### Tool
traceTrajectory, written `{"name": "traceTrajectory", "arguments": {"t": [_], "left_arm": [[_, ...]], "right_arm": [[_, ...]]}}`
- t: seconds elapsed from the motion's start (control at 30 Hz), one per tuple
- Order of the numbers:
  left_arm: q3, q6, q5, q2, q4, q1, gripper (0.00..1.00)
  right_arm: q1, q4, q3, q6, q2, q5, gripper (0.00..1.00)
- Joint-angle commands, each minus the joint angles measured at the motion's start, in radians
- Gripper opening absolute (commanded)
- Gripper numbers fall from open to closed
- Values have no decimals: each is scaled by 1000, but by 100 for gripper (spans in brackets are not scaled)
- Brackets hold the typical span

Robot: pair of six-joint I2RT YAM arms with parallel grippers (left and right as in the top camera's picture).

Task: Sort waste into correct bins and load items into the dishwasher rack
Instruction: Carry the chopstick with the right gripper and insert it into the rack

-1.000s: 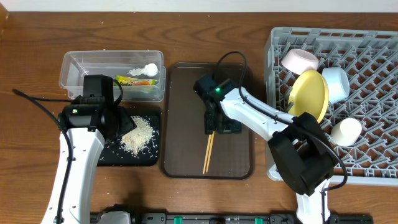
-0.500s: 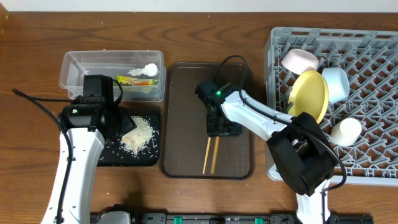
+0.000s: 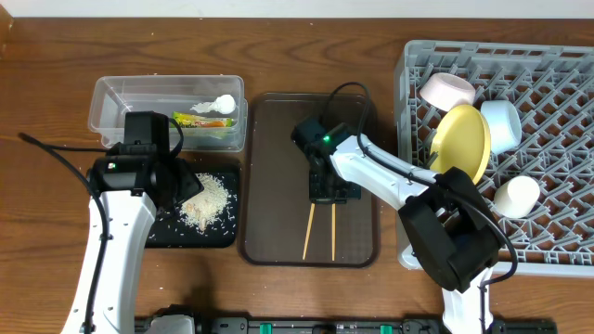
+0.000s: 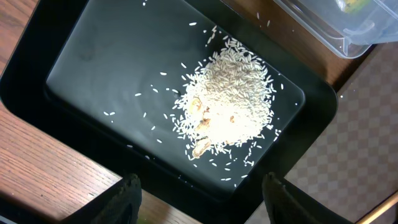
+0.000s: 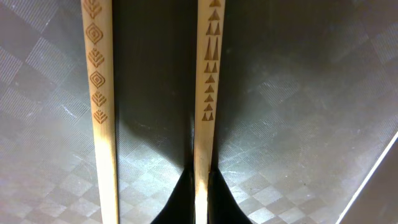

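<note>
The grey rack's empty strip (image 3: pixel 420 128) beside the yellow plate is to the right in the overhead view, so the robot's right gripper will next lift, move across, go down and release the chopstick.
Two wooden chopsticks lie on the brown serving tray (image 3: pixel 269 186). My right gripper (image 3: pixel 331 191) is shut on the right chopstick (image 5: pixel 205 93), its jaws pinching the stick from both sides. The other chopstick (image 5: pixel 102 93) lies loose to its left. In the overhead view the held chopstick (image 3: pixel 333 232) points straight toward the tray's near edge and the loose chopstick (image 3: pixel 309 232) lies beside it. My left gripper (image 4: pixel 202 199) hangs open above the black tray (image 4: pixel 99 56), which holds a heap of rice (image 4: pixel 233 109). Nothing is between its fingers.
The clear tub (image 3: pixel 121 97) behind the black tray holds the snack wrapper (image 3: pixel 200 121) and a white scrap (image 3: pixel 223 102). The grey rack (image 3: pixel 557 56) at right holds the yellow plate (image 3: pixel 461 139), pink bowl (image 3: pixel 447 90), blue bowl (image 3: pixel 501 122) and white cup (image 3: pixel 516 196).
My right gripper has shut on one chopstick. The two chopsticks, close together before, now lie apart, the held one shifted right. The left arm has not moved.
</note>
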Motion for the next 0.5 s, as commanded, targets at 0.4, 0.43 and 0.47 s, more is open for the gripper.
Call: {"name": "traceTrajectory", "arguments": {"t": [0.4, 0.43, 0.47], "left_arm": [[-10, -2, 2, -8, -5, 4, 66], [-10, -2, 2, -8, -5, 4, 65], [-10, -2, 2, -8, -5, 4, 66]], "right_arm": [[-134, -13, 28, -216, -188, -69, 1], [-154, -14, 28, -250, -226, -69, 1], [-175, -16, 28, -282, -267, -69, 1]]}}
